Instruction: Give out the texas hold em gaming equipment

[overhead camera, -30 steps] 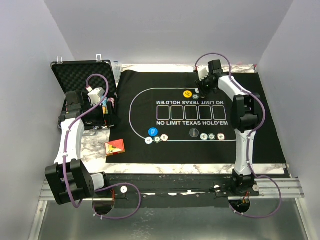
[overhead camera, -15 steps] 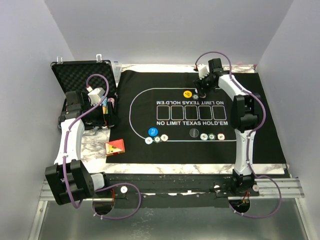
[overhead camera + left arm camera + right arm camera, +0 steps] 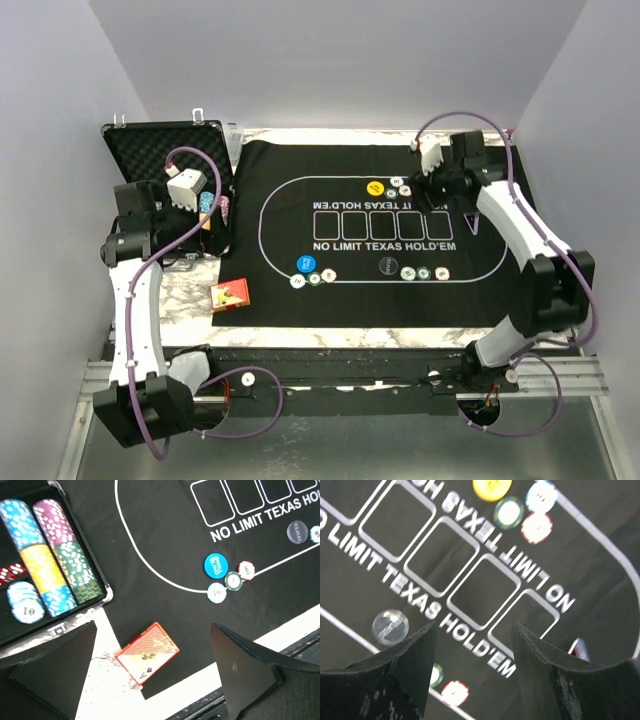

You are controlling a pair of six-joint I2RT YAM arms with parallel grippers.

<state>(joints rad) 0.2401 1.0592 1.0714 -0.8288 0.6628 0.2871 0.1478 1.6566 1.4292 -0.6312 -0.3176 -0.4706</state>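
Note:
Next, my left gripper moves back and down from the case's edge, then turns to straddle the red-orange card box [image 3: 230, 294] [image 3: 147, 654], which lies slanted.
The red-orange card box [image 3: 230, 295] lies on the mat's near-left corner; it also shows in the left wrist view [image 3: 147, 652]. My left gripper [image 3: 203, 212] is open and empty above the case's right edge, and in the left wrist view [image 3: 150, 680] the box lies below its jaws. A blue disc [image 3: 216, 565] has three chips [image 3: 233, 581] beside it. My right gripper [image 3: 437, 192] is open and empty above the mat's far right, and the right wrist view [image 3: 472, 665] shows printed text under it. The yellow disc [image 3: 492, 487] has three chips [image 3: 536, 527] beside it. The black dealer disc [image 3: 387, 265] has three chips [image 3: 424, 272] to its right.
The open black case [image 3: 165, 150] stands at the far left, with chip stacks [image 3: 45, 565] in its tray. The black felt mat [image 3: 520, 290] covers the marble table. A small red-and-white edge [image 3: 578, 647], perhaps a card, lies right of my right gripper.
My right gripper has moved right and nearer from the yellow disc's chips, and the arm's elbow has swung out right. My left arm has risen and shifted slightly left.

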